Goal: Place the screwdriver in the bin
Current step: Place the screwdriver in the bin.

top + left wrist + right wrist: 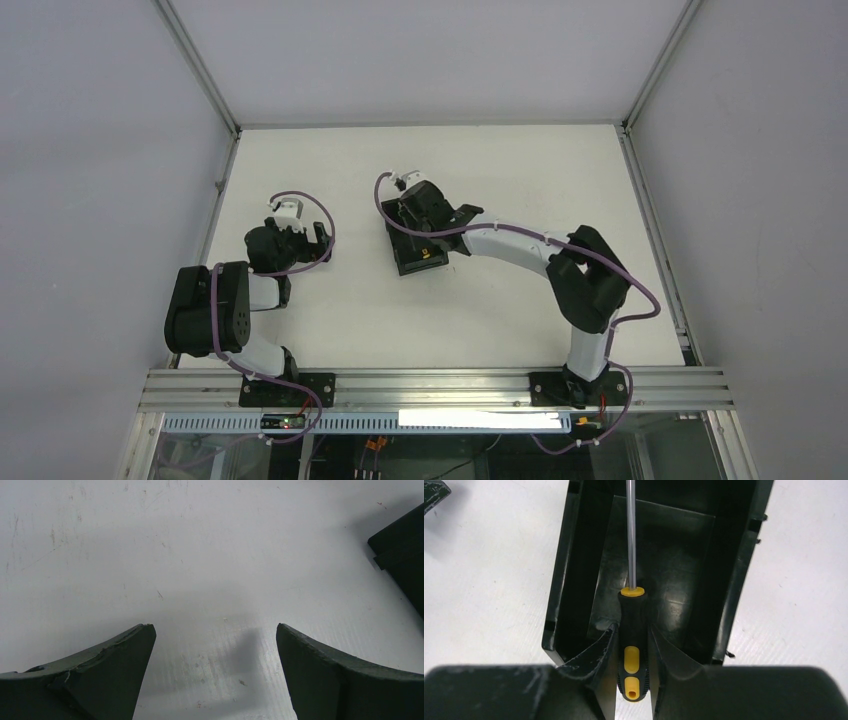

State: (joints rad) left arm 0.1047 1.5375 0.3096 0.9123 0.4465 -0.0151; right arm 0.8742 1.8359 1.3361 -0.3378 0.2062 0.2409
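Note:
The robot's right gripper should next go down a little and let go of the black and yellow handle of the screwdriver from above the bin (400, 262), because the bin's opening is below the gripper.
The bin (574, 570) is a black open tray lying lengthwise under my right gripper (632, 628). The right gripper is shut on the black and yellow handle of the screwdriver (631, 605). The thin shaft runs forward over the bin's floor, and the handle's end sticks out past the near wall. In the top view the bin (400, 262) sits mid-table with the right gripper (424, 245) over it and a yellow spot of the screwdriver (427, 254) showing. My left gripper (215, 626) is open and empty over bare table, left of the bin (402, 555).
The white table (520, 170) is ringed by metal frame rails and grey walls. A dark finger of the left gripper (433, 492) shows at the right wrist view's top left corner. The left arm (215, 305) is folded near the left rail.

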